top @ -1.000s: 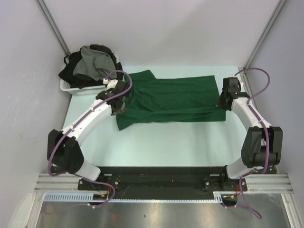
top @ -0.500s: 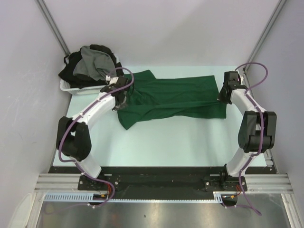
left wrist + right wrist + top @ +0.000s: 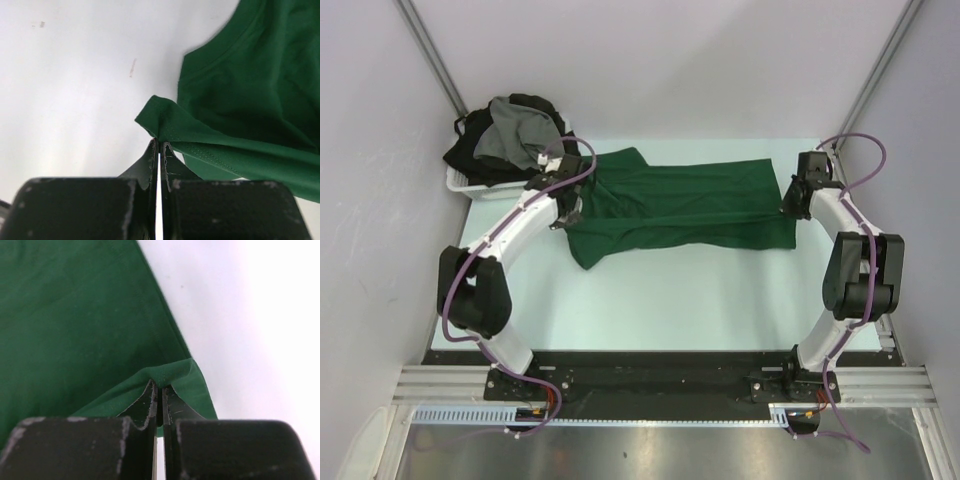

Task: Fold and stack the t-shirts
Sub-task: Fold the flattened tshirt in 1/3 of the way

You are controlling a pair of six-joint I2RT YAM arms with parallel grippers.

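Observation:
My right gripper next carries the held hem outward over the flat cloth toward the shirt's far edge, then lowers and releases it.
A dark green t-shirt [image 3: 680, 205] lies spread sideways across the far half of the pale table. My left gripper [image 3: 568, 210] is at the shirt's left end, shut on a pinched fold of green cloth [image 3: 162, 125]. At the right end, my right gripper [image 3: 788, 210] is shut on the hem [image 3: 172, 372]. In each wrist view the jaws meet with fabric bunched at their tips, left gripper [image 3: 159, 146], right gripper [image 3: 159, 387]. A grey t-shirt [image 3: 515, 135] and black t-shirts [image 3: 470, 150] are heaped at the back left.
The heap sits in a white basket [image 3: 470, 188] at the table's back left corner, close behind my left wrist. Grey walls and slanted frame posts [image 3: 430, 60] enclose the table on three sides. Bare table surface [image 3: 670, 300] stretches between the shirt and the arm bases.
Both grippers have moved away from the bases toward the back, keeping their hold. The shirt's near edge has been drawn back with them over the rest of the cloth.

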